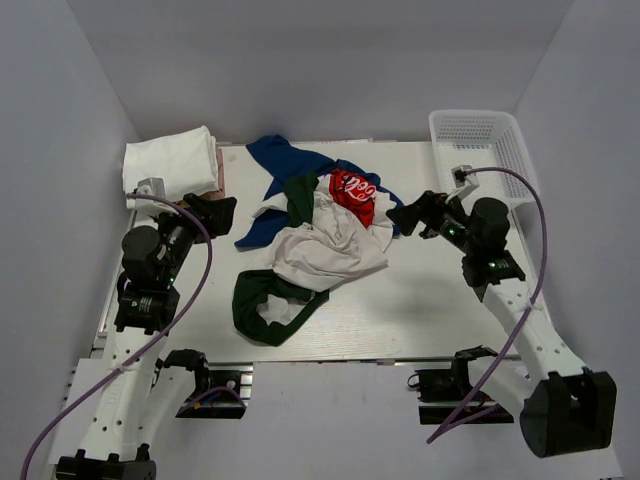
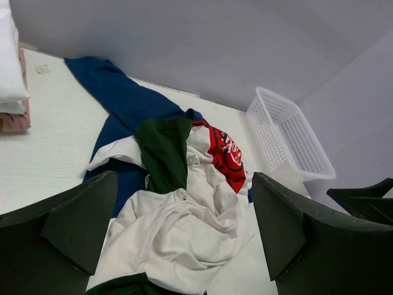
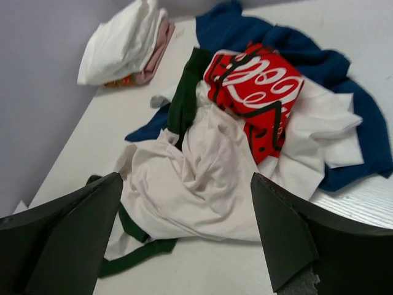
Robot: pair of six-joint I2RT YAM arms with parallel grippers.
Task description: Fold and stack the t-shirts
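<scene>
The crumpled white shirt's bunched fold lies below my right gripper and to its left in the top view, so my right gripper will move over and down onto it next.
A heap of t-shirts lies mid-table: a navy blue one at the back, a red one with white lettering, a crumpled white one on top, and a dark green one trailing toward the front. The heap also shows in the left wrist view, white, and in the right wrist view, red. A folded white shirt sits at the back left. My left gripper is open, left of the heap. My right gripper is open, right of it. Both are empty.
A white plastic lattice basket stands at the back right, seen also in the left wrist view. A pink folded cloth lies under the folded white shirt. Grey walls close in the table on three sides.
</scene>
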